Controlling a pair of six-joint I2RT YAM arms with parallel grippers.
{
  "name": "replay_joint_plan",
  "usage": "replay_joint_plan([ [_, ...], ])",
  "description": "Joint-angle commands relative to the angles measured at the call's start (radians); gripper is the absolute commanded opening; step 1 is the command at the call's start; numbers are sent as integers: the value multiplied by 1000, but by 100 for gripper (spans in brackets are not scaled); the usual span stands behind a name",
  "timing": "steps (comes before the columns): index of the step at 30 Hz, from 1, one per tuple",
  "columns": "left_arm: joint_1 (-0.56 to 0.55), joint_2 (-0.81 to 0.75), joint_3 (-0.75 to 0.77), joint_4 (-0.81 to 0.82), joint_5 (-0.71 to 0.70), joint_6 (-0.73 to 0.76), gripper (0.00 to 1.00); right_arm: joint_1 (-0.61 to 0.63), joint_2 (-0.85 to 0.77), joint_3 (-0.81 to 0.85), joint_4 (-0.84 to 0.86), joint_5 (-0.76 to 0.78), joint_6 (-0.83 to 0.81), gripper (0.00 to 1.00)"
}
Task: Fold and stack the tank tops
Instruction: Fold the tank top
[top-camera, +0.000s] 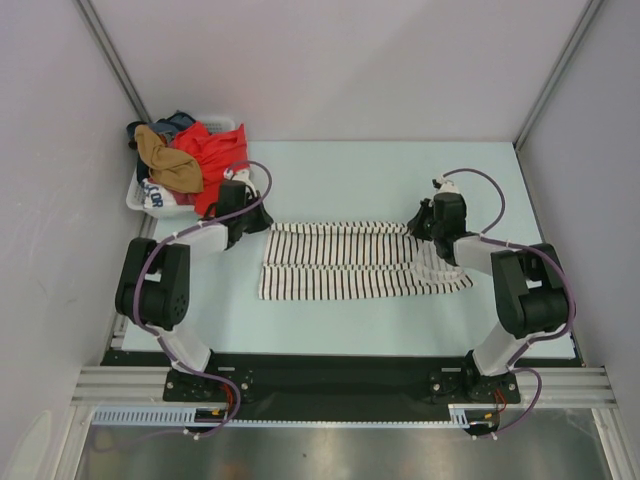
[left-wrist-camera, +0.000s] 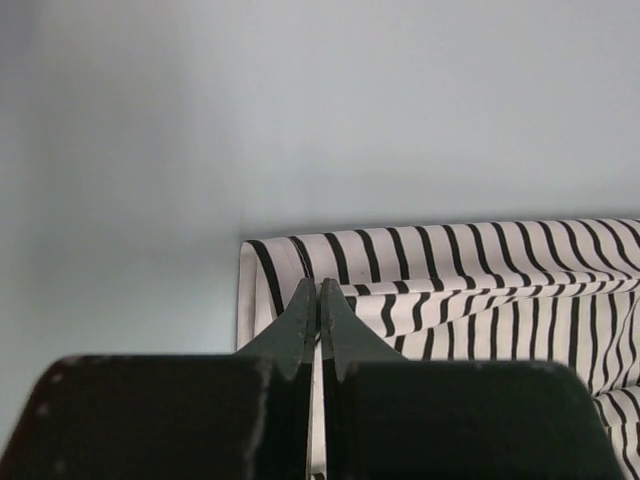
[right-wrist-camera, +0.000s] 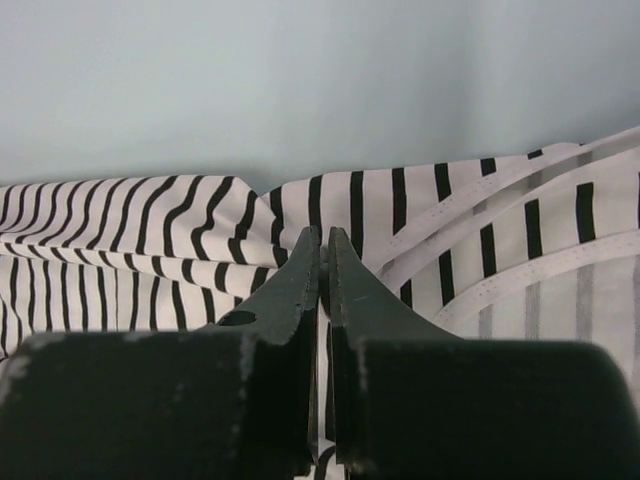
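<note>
Next, my right gripper draws back with the pinched fold over the tank top's middle (top-camera: 408, 259) and releases it, since the striped cloth nearer the base is uncovered.
The white tank top with thin black stripes (top-camera: 350, 262) lies across the middle of the table, its far edge folded toward the near side. My left gripper (top-camera: 262, 222) is shut on its far left corner; in the left wrist view the jaws (left-wrist-camera: 319, 292) pinch the striped cloth (left-wrist-camera: 480, 270). My right gripper (top-camera: 418, 225) is shut on its far right part, by the straps; the right wrist view shows the jaws (right-wrist-camera: 323, 242) closed on a fold of the cloth (right-wrist-camera: 150, 230). The tan-brown tank top (top-camera: 165, 162) lies crumpled on top of the laundry basket.
The white plastic laundry basket (top-camera: 133, 197) stands at the far left, piled with a red garment (top-camera: 212, 160) and other clothes. It is just behind the left arm. Grey walls enclose the table on three sides.
</note>
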Motion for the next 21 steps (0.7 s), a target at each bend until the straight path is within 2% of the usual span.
replay_joint_plan([
  [1,-14,-85,-25,14,-12,-13,0,13,-59,-18,36,48,-14,2],
  [10,-20,-149,-120,26,-27,-33,0,38,-137,-72,5,108,-4,1],
  [21,-22,-207,-261,82,-35,-76,0,47,-231,-196,22,168,81,3],
])
